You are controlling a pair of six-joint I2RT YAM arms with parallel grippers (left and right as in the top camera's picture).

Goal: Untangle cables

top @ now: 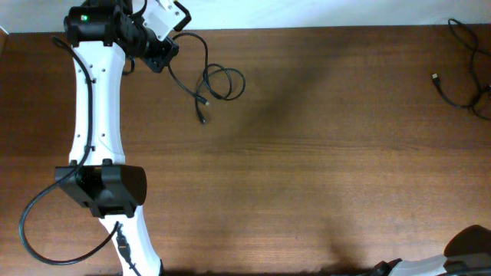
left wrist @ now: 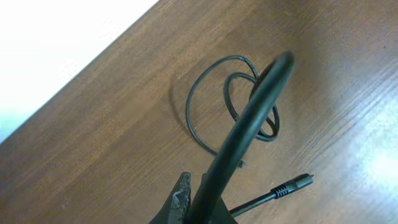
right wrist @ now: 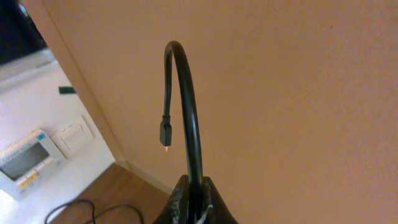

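The bare wood short of the curled cable is empty, so I next need to tilt my right gripper down, lower its raised cable there and release it.
In the overhead view my left gripper is at the table's far left corner, shut on a thin black cable that runs from the jaws into loose loops, with a plug end on the wood. In the left wrist view the gripper pinches this cable, which arches over its loops; a ribbed plug lies beside them. In the right wrist view my right gripper is shut on another black cable, raised, with its small plug hanging free.
A further black cable lies curled at the far right corner of the brown table. Only part of the right arm shows at the bottom right edge. A thick black cord loops from the left arm's base.
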